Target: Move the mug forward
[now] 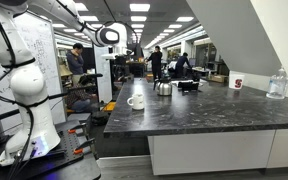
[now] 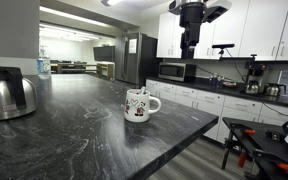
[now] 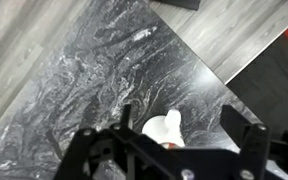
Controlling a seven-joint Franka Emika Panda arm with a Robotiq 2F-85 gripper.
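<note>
To get astride the mug's rim beside the handle of the mug [image 1: 136, 101], my gripper will lower and move outward first.
The white mug [image 1: 136, 101] stands upright on the dark marbled counter [image 1: 204, 112], near its end edge. In an exterior view the mug [image 2: 140, 104] shows small dark and red marks on its side and a handle. My gripper [image 2: 191, 50] hangs high above the counter, fingers pointing down, well clear of the mug. In the wrist view the gripper [image 3: 178, 112] is open and empty, and the mug [image 3: 164, 128] shows far below between the two fingers, partly hidden by the gripper body.
A shiny metal kettle [image 1: 163, 88] stands behind the mug and also shows in an exterior view [image 2: 6, 95]. A white cup with a red mark [image 1: 237, 82] and a clear bottle [image 1: 276, 84] stand further along. The counter edge [image 2: 199, 128] drops to the floor.
</note>
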